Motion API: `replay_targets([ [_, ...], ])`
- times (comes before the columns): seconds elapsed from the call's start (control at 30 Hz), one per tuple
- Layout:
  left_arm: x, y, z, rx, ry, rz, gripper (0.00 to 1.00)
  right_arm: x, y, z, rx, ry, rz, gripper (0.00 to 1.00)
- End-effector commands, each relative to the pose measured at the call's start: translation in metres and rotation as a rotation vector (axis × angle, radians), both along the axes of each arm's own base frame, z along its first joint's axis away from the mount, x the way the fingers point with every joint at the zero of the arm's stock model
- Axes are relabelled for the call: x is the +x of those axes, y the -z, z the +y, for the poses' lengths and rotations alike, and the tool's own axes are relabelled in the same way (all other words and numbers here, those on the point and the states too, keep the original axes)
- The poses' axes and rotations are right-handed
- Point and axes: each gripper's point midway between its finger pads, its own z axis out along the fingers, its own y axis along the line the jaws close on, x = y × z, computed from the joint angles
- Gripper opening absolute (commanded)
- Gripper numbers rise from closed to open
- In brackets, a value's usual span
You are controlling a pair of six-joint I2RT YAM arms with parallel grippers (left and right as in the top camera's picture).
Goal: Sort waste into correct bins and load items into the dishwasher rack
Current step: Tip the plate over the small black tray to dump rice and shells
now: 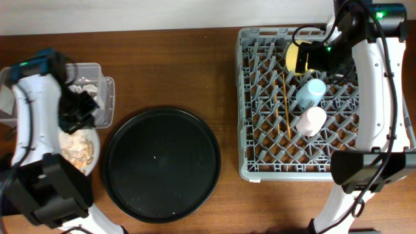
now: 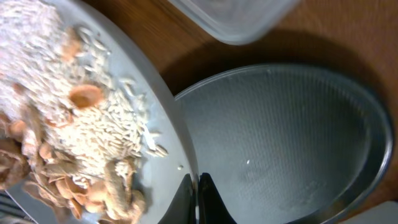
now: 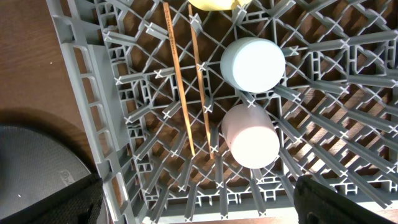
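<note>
My left gripper tips off the plate's scraps next and carries the plate toward the rack (image 1: pixel 250 97). It then releases the plate's rim on the round black tray (image 1: pixel 179 159), since that tray is empty.
The round grey-white plate (image 1: pixel 96 144) lies at the left edge with rice-like and brownish food scraps (image 1: pixel 77 149) on it. My left gripper (image 1: pixel 79 112) is shut on the plate's rim (image 2: pixel 176 134), fingers (image 2: pixel 196 198) pinching it beside the scraps (image 2: pixel 87 137). The clear tub (image 1: pixel 104 83) behind holds white napkins (image 1: pixel 84 87). The grey dishwasher rack (image 1: pixel 250 97) holds the yellow bowl (image 1: pixel 298 57), blue cup (image 1: pixel 311 92), pink cup (image 1: pixel 311 121) and chopsticks (image 1: pixel 285 110). My right gripper (image 1: pixel 320 57) hangs open and empty above the rack (image 3: pixel 199 208), over the cups (image 3: pixel 252 63). A large round black tray is in view.
The large round black tray (image 1: pixel 162 164) lies between the plate and the rack, its edge right under the plate's rim in the left wrist view (image 2: pixel 286 137). The tub's corner (image 2: pixel 239 25) shows just beyond. The rack's wall (image 3: pixel 81 93) borders bare wood.
</note>
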Motion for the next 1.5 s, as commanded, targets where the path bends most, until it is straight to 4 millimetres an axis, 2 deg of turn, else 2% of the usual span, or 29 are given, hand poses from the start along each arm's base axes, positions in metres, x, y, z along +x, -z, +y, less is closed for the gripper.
replay_targets([
  [0.0,0.006,-0.008,0.029,-0.086,-0.075,-0.099,0.01,0.000,0.001,-0.002,-0.006,-0.002,0.004,0.98],
  [0.13,0.009,-0.014,0.049,-0.199,-0.150,-0.197,0.01,0.000,0.001,-0.002,-0.007,-0.002,0.004,0.98],
  [0.3,0.006,-0.033,0.072,-0.390,-0.205,-0.367,0.01,0.000,0.001,-0.002,-0.007,-0.002,0.004,0.98],
  [0.4,-0.008,-0.038,0.095,-0.469,-0.315,-0.431,0.01,0.000,0.001,-0.002,-0.006,-0.002,0.004,0.98],
  [0.47,-0.013,-0.044,0.103,-0.542,-0.324,-0.517,0.01,0.000,0.001,-0.002,-0.007,-0.002,0.004,0.98],
  [0.57,-0.035,-0.035,0.125,-0.558,-0.429,-0.528,0.01,0.000,0.001,-0.002,-0.007,-0.002,0.004,0.98],
  [0.67,-0.039,-0.048,0.137,-0.639,-0.444,-0.680,0.00,0.000,0.001,-0.002,-0.006,-0.002,0.004,0.98],
  [0.73,-0.049,-0.046,0.144,-0.659,-0.494,-0.696,0.00,0.000,0.001,-0.002,-0.007,-0.002,0.004,0.98],
  [0.87,-0.054,-0.055,0.145,-0.735,-0.491,-0.819,0.01,0.000,0.001,-0.002,-0.007,-0.002,0.004,0.98],
  [0.93,-0.064,-0.056,0.146,-0.764,-0.549,-0.801,0.01,0.000,0.001,-0.002,-0.007,-0.002,0.004,0.98],
  [1.0,-0.071,-0.057,0.159,-0.744,-0.578,-0.840,0.00,0.000,0.001,-0.002,-0.007,-0.002,0.004,0.98],
  [1.07,-0.081,-0.065,0.158,-0.779,-0.608,-0.861,0.01,0.000,0.001,-0.002,-0.007,-0.002,0.004,0.98],
  [1.1,-0.079,-0.068,0.172,-0.730,-0.569,-0.959,0.01,0.000,0.001,-0.002,-0.007,-0.002,0.004,0.99],
  [1.13,-0.083,-0.067,0.167,-0.779,-0.620,-0.928,0.00,0.000,0.001,-0.002,-0.007,-0.002,0.004,0.98],
  [1.2,-0.082,-0.069,0.167,-0.750,-0.559,-0.980,0.01,0.000,0.001,-0.002,-0.007,-0.002,0.004,0.98],
  [1.3,-0.086,-0.073,0.157,-0.813,-0.606,-0.935,0.00,0.000,0.001,-0.002,-0.007,-0.002,0.004,0.98],
  [1.37,-0.090,-0.069,0.150,-0.828,-0.634,-0.869,0.01,0.000,0.001,-0.002,-0.007,-0.002,0.004,0.98],
  [1.4,-0.097,-0.062,0.145,-0.804,-0.647,-0.782,0.00,0.000,0.001,-0.002,-0.007,-0.002,0.004,0.98],
  [1.47,-0.099,-0.064,0.138,-0.774,-0.627,-0.750,0.00,0.000,0.001,-0.002,-0.007,-0.002,0.004,0.98],
])
